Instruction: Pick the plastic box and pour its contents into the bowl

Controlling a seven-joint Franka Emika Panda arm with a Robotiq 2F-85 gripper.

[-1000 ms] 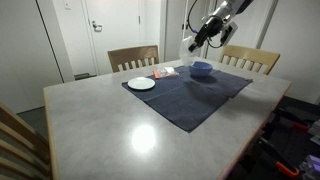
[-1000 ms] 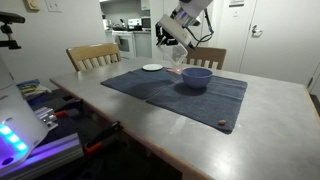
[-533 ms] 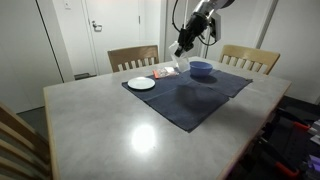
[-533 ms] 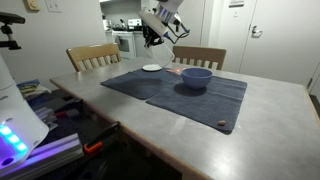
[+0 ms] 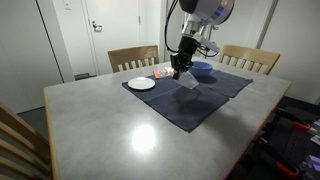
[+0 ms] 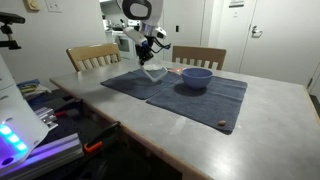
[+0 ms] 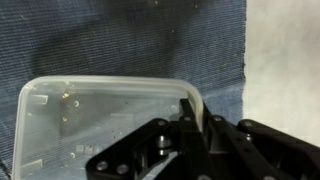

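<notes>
I should lower my gripper until the box sits level on the dark blue mat below it, then let go of the box's rim, because the box is hanging tilted.
My gripper is shut on the rim of the clear plastic box and holds it just above the dark blue mat. In the wrist view the jaws pinch the box's right wall, and the see-through box fills the lower left; I see only small specks inside it. The deep-blue bowl stands on the mat, a short way from the box and apart from it.
The dark blue cloth mat lies on a grey table. A white plate and an orange-and-white packet lie on the mat's far side. Wooden chairs stand around the table.
The arm has swung away from above the bowl toward the plate side and come down, carrying the box to just above the mat.
</notes>
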